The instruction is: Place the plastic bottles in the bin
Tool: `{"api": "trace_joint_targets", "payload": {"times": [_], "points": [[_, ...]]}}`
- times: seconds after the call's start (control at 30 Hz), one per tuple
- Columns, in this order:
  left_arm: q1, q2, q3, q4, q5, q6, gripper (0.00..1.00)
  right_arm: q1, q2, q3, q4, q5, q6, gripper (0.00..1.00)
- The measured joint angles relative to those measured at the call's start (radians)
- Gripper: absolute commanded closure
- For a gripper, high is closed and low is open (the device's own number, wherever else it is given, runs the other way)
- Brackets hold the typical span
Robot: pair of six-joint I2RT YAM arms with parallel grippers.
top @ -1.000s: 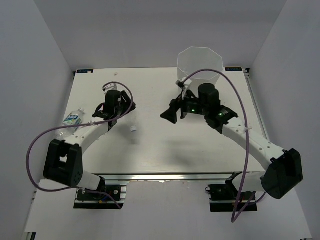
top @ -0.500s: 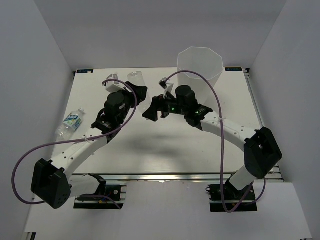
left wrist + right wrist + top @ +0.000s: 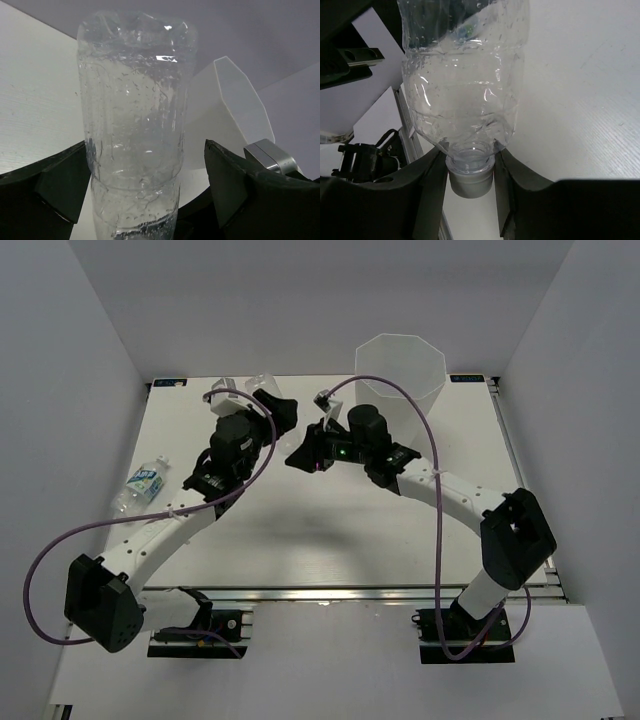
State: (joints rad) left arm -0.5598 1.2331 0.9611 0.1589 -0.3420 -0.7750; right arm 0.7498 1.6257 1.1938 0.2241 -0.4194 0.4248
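Observation:
My right gripper swings the bottle outward, to its right in the top view, over the bin's opening next and releases, since the opening lies that way.
An unlabelled clear plastic bottle point(image 3: 262, 385) hangs in the air between my two grippers, left of the bin point(image 3: 400, 365). My right gripper point(image 3: 470, 152) is shut on its neck just above the white cap point(image 3: 470, 182). The bottle body point(image 3: 465, 75) rises away from that camera. My left gripper point(image 3: 145, 150) stands open around the bottle point(image 3: 132, 115), with a clear gap beside its right finger point(image 3: 225, 185). The white faceted bin point(image 3: 225, 110) shows behind. A second bottle with a blue label point(image 3: 143, 483) lies on the table at the far left.
White walls close in the table point(image 3: 330, 540) on the left, back and right. The bin stands at the table's back edge, right of centre. Purple cables loop from both arms over the table. The right arm point(image 3: 450, 490) stretches across from the right.
The left gripper has opened around the clear bottle while the right gripper has shut on its neck. A second ago the arms were apart; both have come together at the back centre.

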Motion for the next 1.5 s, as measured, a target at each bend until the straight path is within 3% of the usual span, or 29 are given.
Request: {"api": "trace_joint_targets", "payload": {"times": [0.13,0.4,0.67,0.8,0.93,1.1,1.23,1.5], "points": [[-0.004,-0.006,0.084,-0.085,-0.084,0.043,0.02,-0.044,-0.022,0.052,-0.063,0.023,-0.02,0.92],[0.042,-0.09,0.164,-0.275,-0.302,0.103,0.02,-0.319,-0.107,0.238,-0.282,0.141,-0.067,0.87],[0.418,0.03,0.296,-0.525,-0.257,0.119,0.02,-0.489,-0.178,0.357,-0.534,0.23,-0.114,0.67],[0.536,0.126,0.335,-0.637,-0.244,0.082,0.02,-0.522,-0.134,0.434,-0.669,0.23,-0.162,0.49],[0.65,0.154,0.331,-0.71,-0.209,0.071,0.02,-0.523,-0.096,0.483,-0.767,0.222,-0.202,0.2],[0.812,0.155,0.312,-0.737,-0.175,0.022,0.02,-0.521,-0.072,0.547,-0.834,0.22,-0.229,0.15],[0.86,0.155,0.266,-0.74,-0.144,-0.017,0.02,-0.521,-0.075,0.586,-0.836,0.22,-0.238,0.14],[0.986,0.202,0.231,-0.773,-0.082,-0.109,0.02,-0.52,-0.186,0.497,-0.797,0.224,-0.248,0.11]]}}
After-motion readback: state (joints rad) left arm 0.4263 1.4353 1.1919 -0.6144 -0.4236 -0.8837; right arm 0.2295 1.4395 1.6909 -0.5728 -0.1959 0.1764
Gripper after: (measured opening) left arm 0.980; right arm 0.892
